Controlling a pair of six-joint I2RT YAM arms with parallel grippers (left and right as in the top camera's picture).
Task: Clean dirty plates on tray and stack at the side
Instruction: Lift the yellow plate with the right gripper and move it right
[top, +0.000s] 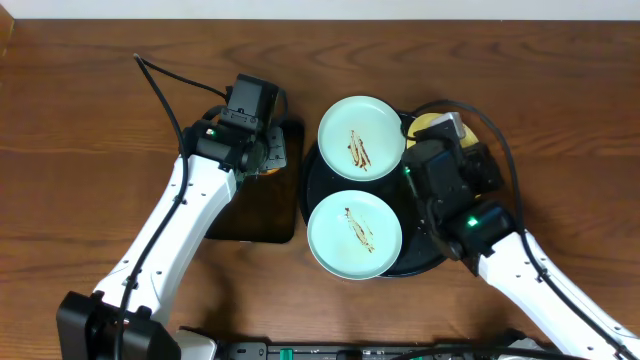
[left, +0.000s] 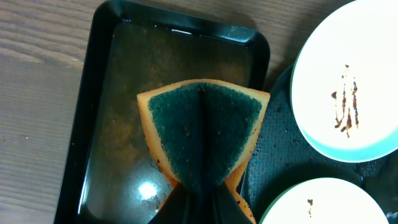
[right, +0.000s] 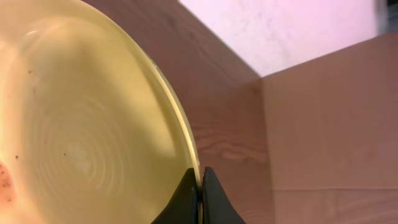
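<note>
I will carry the yellow plate (right: 81, 124) with my right gripper to the empty bare wood tabletop on the right in the overhead view, lower it and let go of its rim.
Two pale mint plates with brown smears lie on the round black tray (top: 312, 185), one at the back (top: 361, 135) and one in front (top: 354, 236). In the left wrist view both plates show at the right, the far one (left: 354, 74) and the near one (left: 317, 205). The yellow plate (right: 81, 124) is tilted up on edge, and my right gripper (right: 200, 171) is shut on its rim. From overhead only a sliver of it (top: 432, 122) shows behind that gripper (top: 445, 140). My left gripper (left: 202, 190) is shut on a folded green-and-yellow sponge (left: 202, 127).
A rectangular black tray (left: 106, 93) holding shallow water lies under the sponge, left of the round tray (left: 273, 143). From overhead it (top: 255, 225) sits beneath my left gripper (top: 272, 158). Bare wood tabletop (top: 80, 150) spreads to the left and far right.
</note>
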